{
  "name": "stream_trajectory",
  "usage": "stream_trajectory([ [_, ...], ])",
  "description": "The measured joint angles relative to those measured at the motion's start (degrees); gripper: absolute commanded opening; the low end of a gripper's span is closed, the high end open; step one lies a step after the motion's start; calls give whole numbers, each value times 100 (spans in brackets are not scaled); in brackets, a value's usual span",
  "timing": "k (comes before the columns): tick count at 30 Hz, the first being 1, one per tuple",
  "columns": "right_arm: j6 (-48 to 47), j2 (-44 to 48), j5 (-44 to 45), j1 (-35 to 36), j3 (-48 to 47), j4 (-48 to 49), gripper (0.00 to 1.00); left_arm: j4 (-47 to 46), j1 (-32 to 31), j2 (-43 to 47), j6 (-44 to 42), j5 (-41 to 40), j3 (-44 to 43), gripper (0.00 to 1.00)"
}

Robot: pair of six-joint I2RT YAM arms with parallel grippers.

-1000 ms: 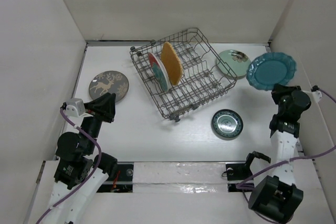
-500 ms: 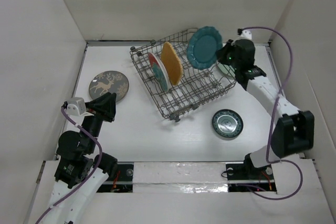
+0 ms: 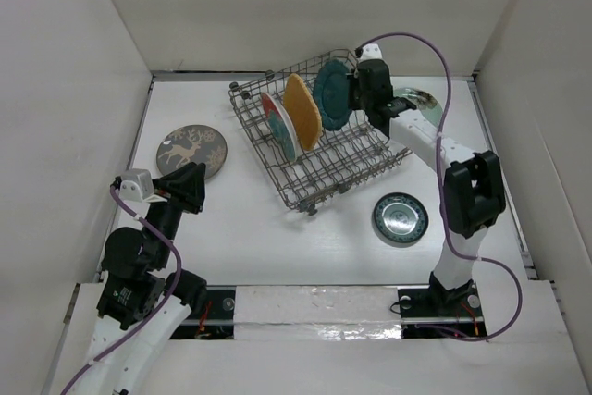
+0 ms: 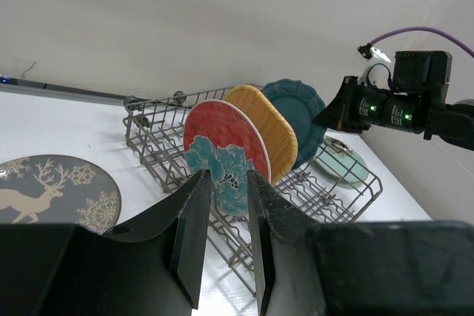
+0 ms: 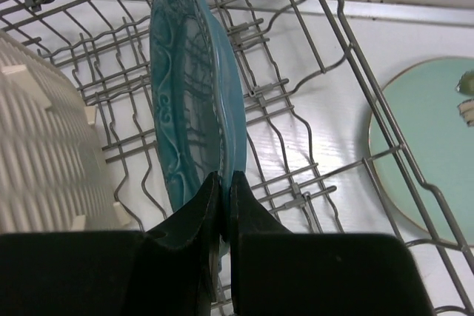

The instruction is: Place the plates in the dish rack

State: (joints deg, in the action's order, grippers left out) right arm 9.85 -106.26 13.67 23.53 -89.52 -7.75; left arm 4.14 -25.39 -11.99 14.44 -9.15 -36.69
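Empty wires of the dish rack show between the two plates. My right gripper will next turn the teal plate [image 3: 331,92] slightly and go close beside the yellow plate.
The grey wire dish rack [image 3: 344,166] holds a red flowered plate [image 3: 274,117] and a yellow woven plate [image 3: 302,111] upright. My right gripper [image 3: 359,90] is shut on the rim of the teal scalloped plate [image 3: 331,92], holding it on edge among the tines just right of the yellow one. In the right wrist view the teal plate [image 5: 192,94] rises from the right gripper [image 5: 224,183]. My left gripper [image 3: 190,187] stands open and empty near the grey deer plate [image 3: 191,152]. The pale mint plate [image 3: 421,110] and small dark ringed plate [image 3: 400,219] lie flat on the table.
White walls close in the table on the left, back and right. The right arm reaches across the rack's right corner and partly covers the mint plate. In the left wrist view the rack [image 4: 337,199] lies beyond the open left gripper [image 4: 227,183].
The right arm swung the teal plate from the far right side over into the rack, beside the yellow plate. The left arm stayed still.
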Motion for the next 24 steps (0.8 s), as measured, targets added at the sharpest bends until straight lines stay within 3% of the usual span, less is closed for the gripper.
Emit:
stream_trajectory([
  [8, -697, -457, 743, 649, -385, 2, 0, 0, 0, 2, 0, 4, 0, 23],
  [20, -1274, -595, 1904, 1320, -181, 490, 0, 0, 0, 28, 0, 11, 0, 23],
  [24, -1283, -595, 2245, 1469, 50, 841, 9, -2, 0, 35, 0, 13, 0, 23],
])
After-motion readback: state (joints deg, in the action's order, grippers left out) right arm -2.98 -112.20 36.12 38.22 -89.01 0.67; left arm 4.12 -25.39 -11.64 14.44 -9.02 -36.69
